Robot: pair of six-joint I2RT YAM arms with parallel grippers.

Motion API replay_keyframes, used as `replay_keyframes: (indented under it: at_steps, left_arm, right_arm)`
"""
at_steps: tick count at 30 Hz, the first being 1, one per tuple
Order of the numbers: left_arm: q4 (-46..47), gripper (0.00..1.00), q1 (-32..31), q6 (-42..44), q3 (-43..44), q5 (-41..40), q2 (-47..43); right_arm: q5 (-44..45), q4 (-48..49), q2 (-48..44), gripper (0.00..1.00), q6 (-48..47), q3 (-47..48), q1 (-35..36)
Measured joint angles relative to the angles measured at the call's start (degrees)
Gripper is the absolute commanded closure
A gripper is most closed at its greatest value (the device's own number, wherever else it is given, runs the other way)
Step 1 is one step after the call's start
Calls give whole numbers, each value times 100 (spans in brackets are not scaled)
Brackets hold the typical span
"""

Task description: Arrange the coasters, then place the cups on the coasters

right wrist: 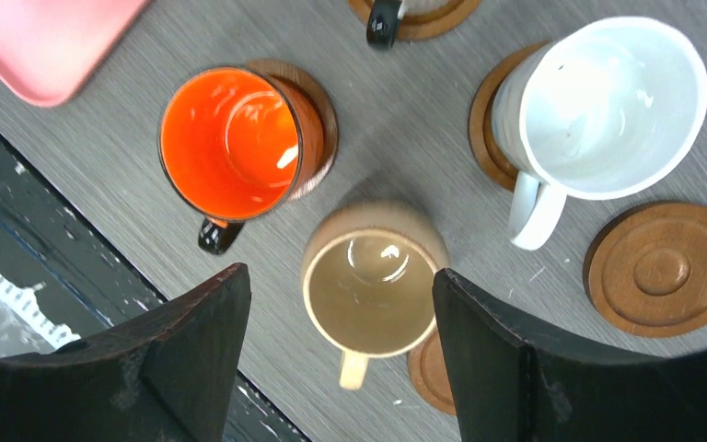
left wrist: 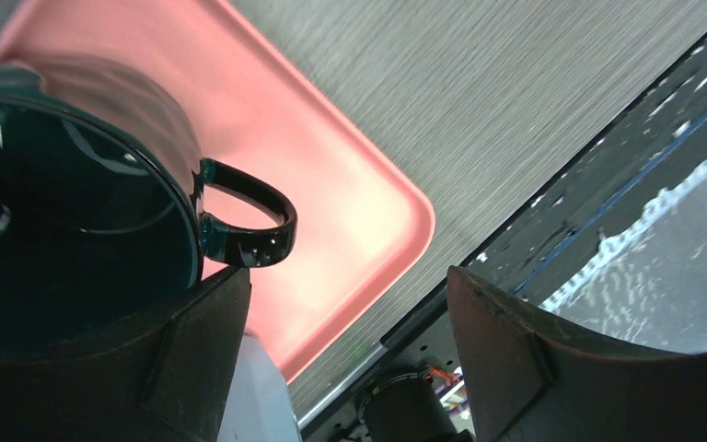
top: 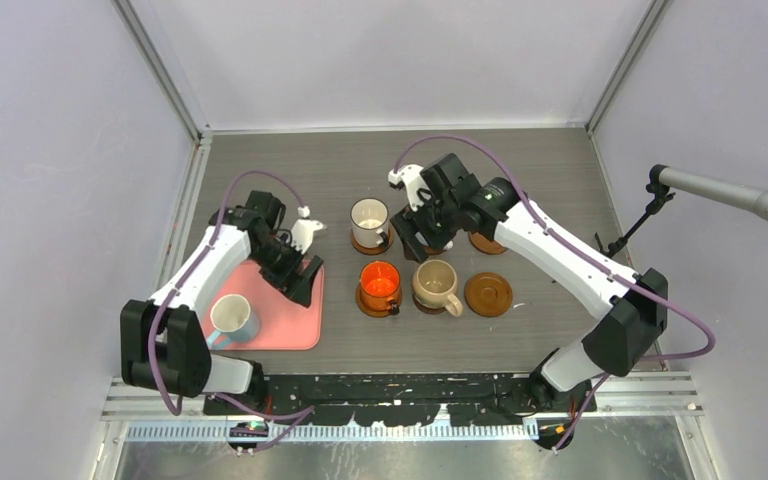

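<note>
My right gripper will next cross past the orange cup [right wrist: 230,143] to the pink tray and lower around the dark green cup's handle, which sticks out clear of the cup's rim.
My left gripper [left wrist: 348,272] [top: 300,268] is open over the pink tray [left wrist: 350,184], with tray, table and part of the light blue cup showing between its fingers. A dark green cup [left wrist: 64,212] sits just outside its left finger; whether they touch is unclear. A light blue cup [top: 232,318] stands on the tray [top: 290,340]. My right gripper [right wrist: 339,272] [top: 422,225] hangs open high above the tan cup [right wrist: 373,290] [top: 437,285]. The orange cup [right wrist: 230,143] and a white cup [right wrist: 608,106] stand on coasters. Another white cup [top: 369,222] stands on a coaster too. Two coasters [right wrist: 663,267] [top: 488,293] are bare.
A microphone on a stand [top: 720,190] reaches in from the right wall. Pale walls close in the back and both sides. A black perforated rail [top: 400,385] runs along the near table edge between the arm bases.
</note>
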Motion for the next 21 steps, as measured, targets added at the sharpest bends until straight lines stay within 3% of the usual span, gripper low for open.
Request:
replay_keyframes:
  at_steps: [5,9,16,21]
  left_arm:
    - [7,16,149,-229,647,514,37]
    - [120,15,688,-573,1115,942,-39]
    - [492,10,2096,-1462,1279,887,-603]
    - [669,7,2677,-1989,1349,402,-778]
  right_arm:
    - [-74,299,238,25,343,348,15]
    - [-57,608,621,25,710,686,205]
    - [455,955,1646,20,1123,1346,1453]
    - [828,1080,2470,20,1447,1895,2229]
